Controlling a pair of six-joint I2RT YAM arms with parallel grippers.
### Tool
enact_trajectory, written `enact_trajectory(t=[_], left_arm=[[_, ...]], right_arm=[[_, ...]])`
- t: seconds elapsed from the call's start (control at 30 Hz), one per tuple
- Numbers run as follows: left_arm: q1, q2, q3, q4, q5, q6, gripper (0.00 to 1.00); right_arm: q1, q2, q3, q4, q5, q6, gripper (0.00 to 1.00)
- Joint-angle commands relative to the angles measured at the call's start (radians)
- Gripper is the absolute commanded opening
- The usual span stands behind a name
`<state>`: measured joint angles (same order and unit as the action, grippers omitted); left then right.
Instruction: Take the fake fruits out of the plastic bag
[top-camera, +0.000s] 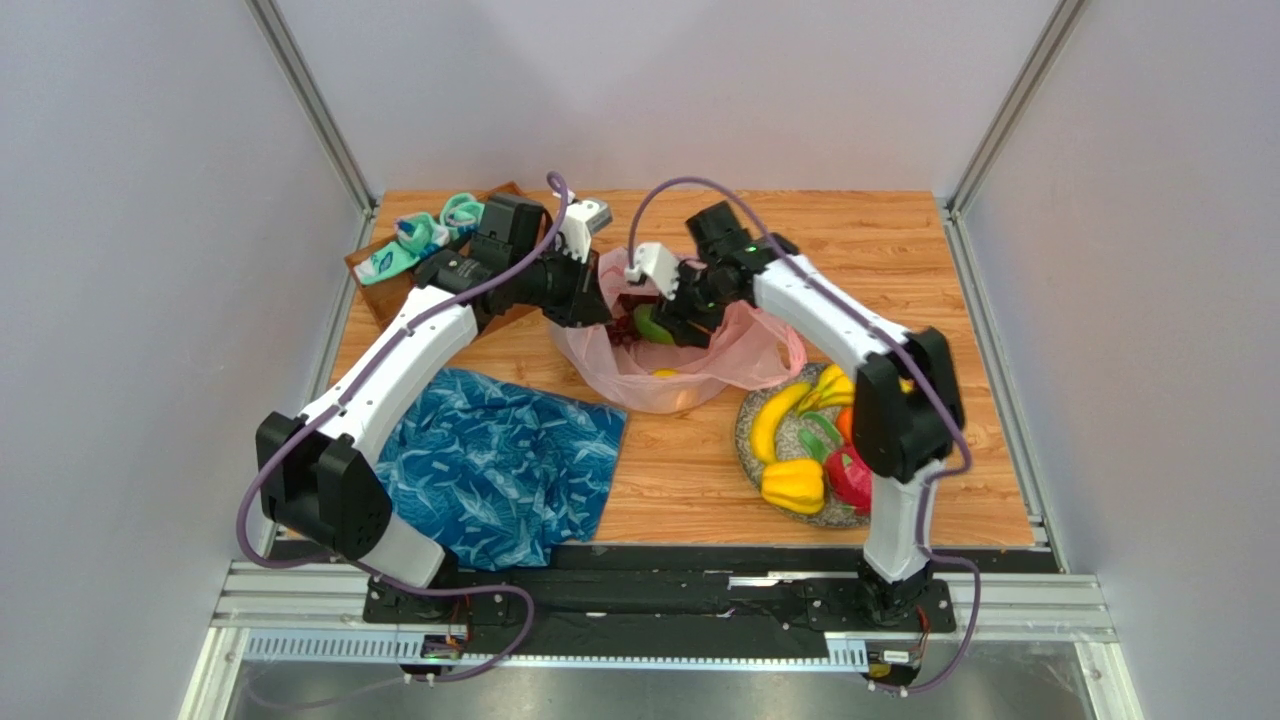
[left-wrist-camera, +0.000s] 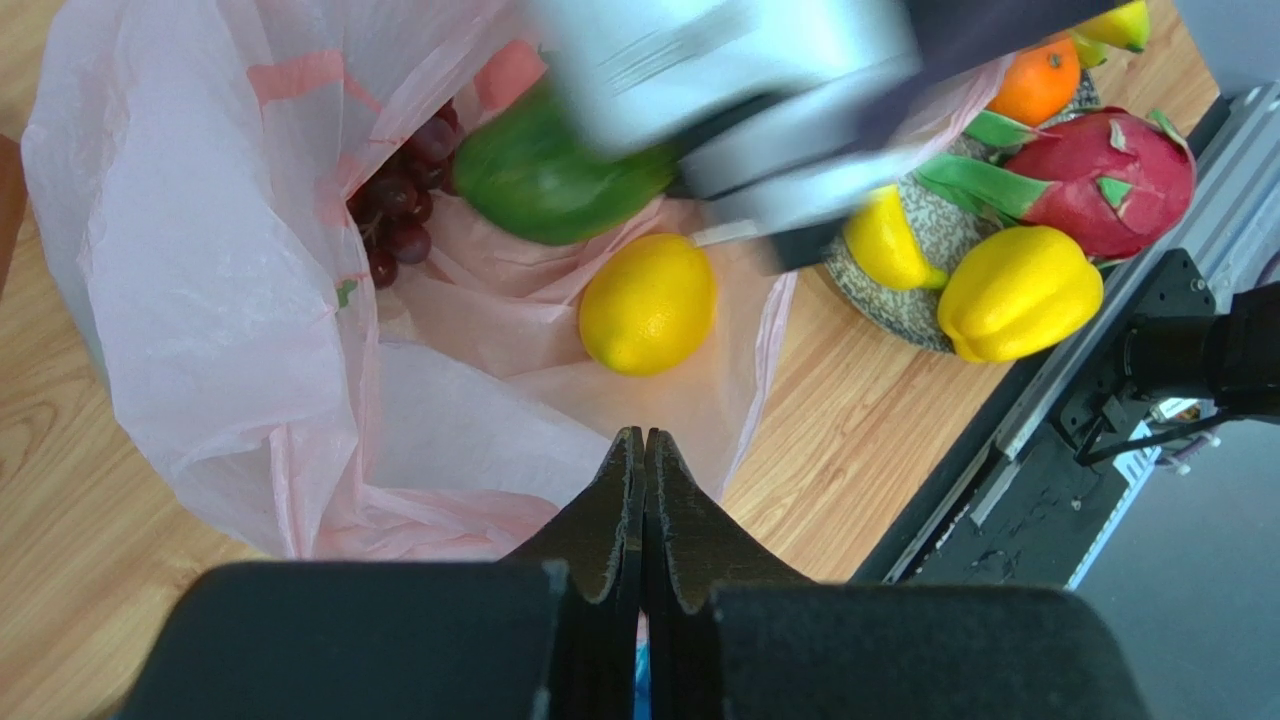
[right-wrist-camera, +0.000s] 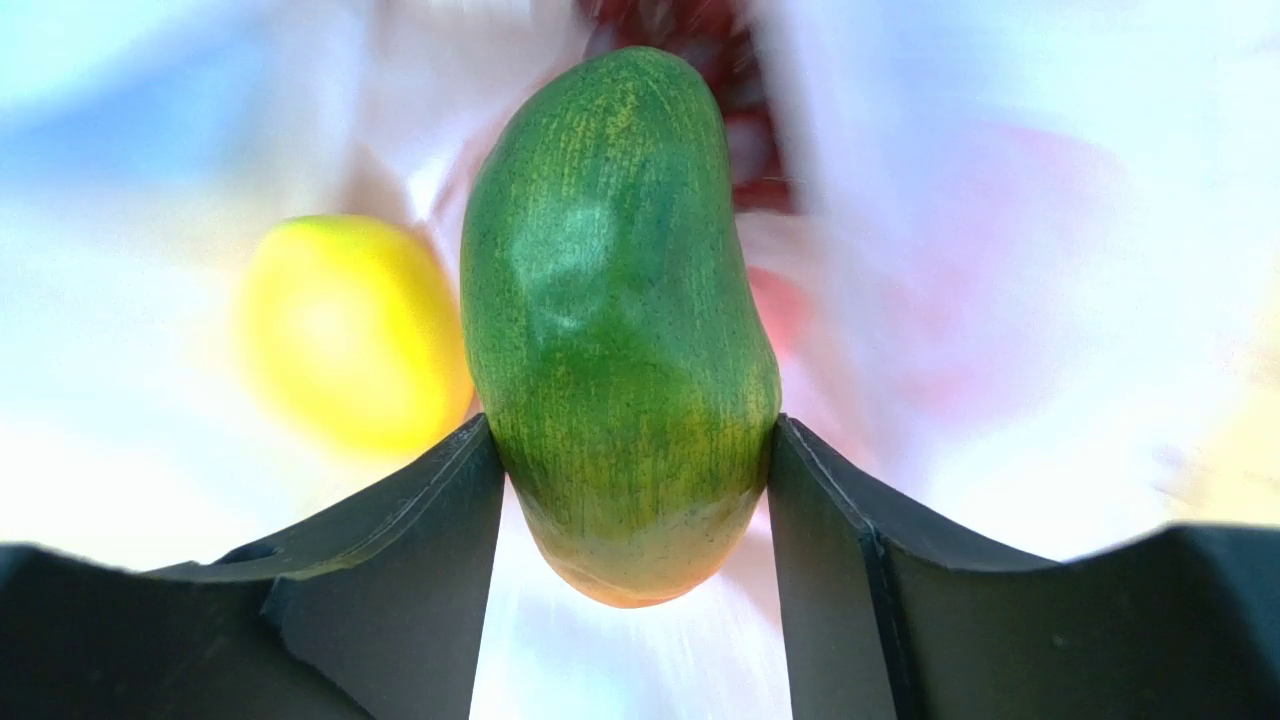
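Note:
The grey plate has other fruits on it, so my right gripper needs to come up from the bag (top-camera: 706, 375) next, swing back, lower the green mango between banana and yellow pepper (top-camera: 786, 447) and then let go of it.
The pale-pink plastic bag (top-camera: 706, 375) lies mid-table with its mouth open. My left gripper (top-camera: 598, 312) is at its left rim, jaws shut (left-wrist-camera: 645, 438), apparently pinching the bag's film (left-wrist-camera: 196, 270). My right gripper (top-camera: 672, 318) reaches into the bag and is shut on a green mango (right-wrist-camera: 616, 315), held by its lower end between both fingers (right-wrist-camera: 628, 450). The mango also shows in the left wrist view (left-wrist-camera: 549, 180). A lemon (left-wrist-camera: 648, 303) and dark purple grapes (left-wrist-camera: 398, 203) lie inside the bag.
A grey plate (top-camera: 751, 435) right of the bag holds bananas (top-camera: 781, 413), a yellow pepper (top-camera: 792, 485), a dragon fruit (top-camera: 849, 477) and an orange (left-wrist-camera: 1037, 83). A blue leaf-patterned cloth (top-camera: 496, 465) lies front left. A brown tray with teal items (top-camera: 413, 240) sits back left.

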<state>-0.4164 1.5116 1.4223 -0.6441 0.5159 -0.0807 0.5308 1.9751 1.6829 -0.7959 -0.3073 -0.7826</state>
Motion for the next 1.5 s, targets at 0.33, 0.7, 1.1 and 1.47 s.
enact_trajectory(t=[0.33, 0.7, 1.1, 1.47], left_arm=[[0.005, 0.078, 0.104, 0.052, 0.022, -0.034, 0.00], [0.005, 0.038, 0.079, 0.047, 0.001, -0.008, 0.00], [0.005, 0.009, 0.056, 0.050, -0.007, 0.007, 0.00], [0.005, 0.015, 0.072, 0.044, -0.008, -0.002, 0.00]], right_arm=[[-0.112, -0.683, -0.426, -0.329, -0.141, -0.461, 0.56], [-0.172, -0.546, -0.453, -0.497, -0.007, -0.593, 0.60], [-0.173, -0.418, -0.270, -0.517, -0.004, -0.521, 0.97], [-0.091, -0.216, -0.039, -0.115, -0.185, -0.051, 0.67]])
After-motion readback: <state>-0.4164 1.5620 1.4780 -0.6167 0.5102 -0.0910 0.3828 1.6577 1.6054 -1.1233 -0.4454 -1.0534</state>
